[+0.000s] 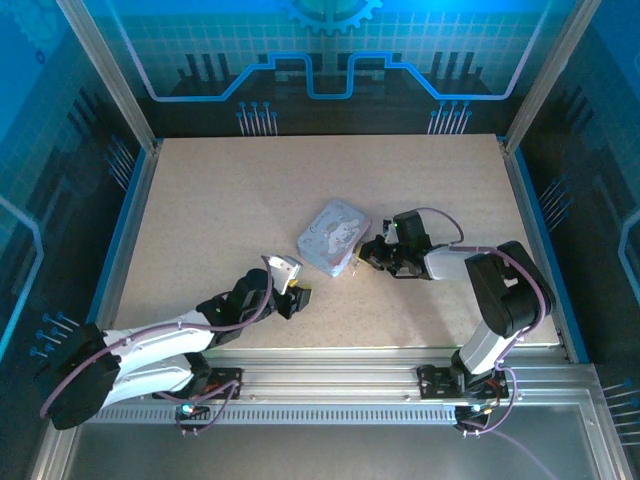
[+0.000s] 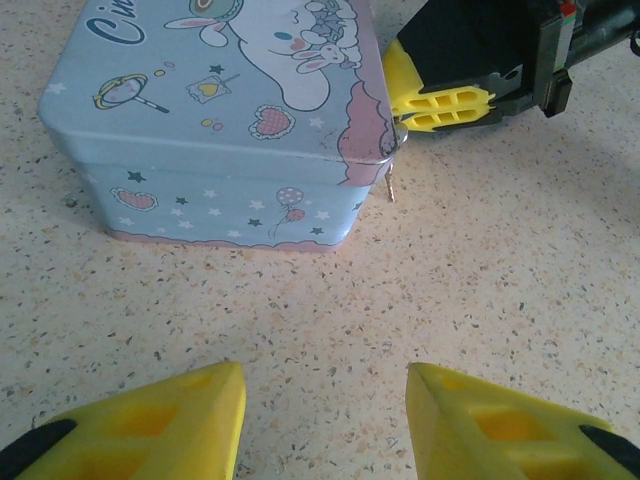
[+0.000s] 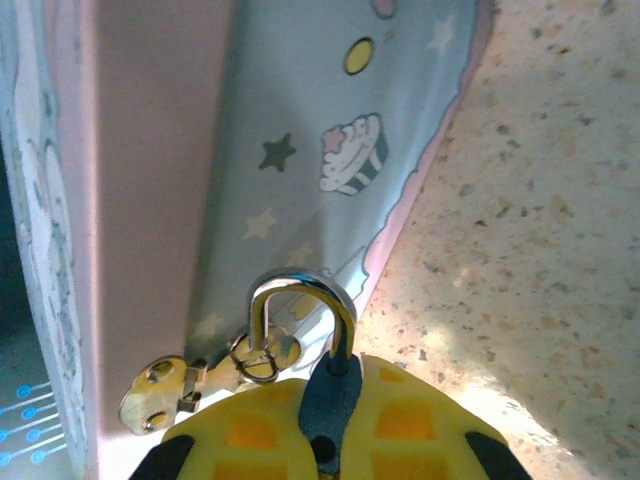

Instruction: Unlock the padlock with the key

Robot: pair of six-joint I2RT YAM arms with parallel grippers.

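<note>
I will next work the shackle off the hasp's ring with my right gripper, move past the tin's near end and go down onto bare tabletop, because one leg of the shackle is outside the padlock's body.
The padlock has a dark blue body pinched between my right gripper's yellow fingers. Its silver shackle arches up, one leg in the body and the other hooked through a small ring on the tin's brass hasp. In the top view my right gripper sits at the tin's right corner. My left gripper stands open above bare table a short way in front of the tin. I cannot tell where the key is. A thin metal sliver hangs at the tin's corner, and I cannot tell what it is.
The tin with cartoon print lies near the middle of the speckled table. In the left wrist view, the right gripper's yellow fingers press beside the tin's near right corner. Blue enclosure walls ring the table.
</note>
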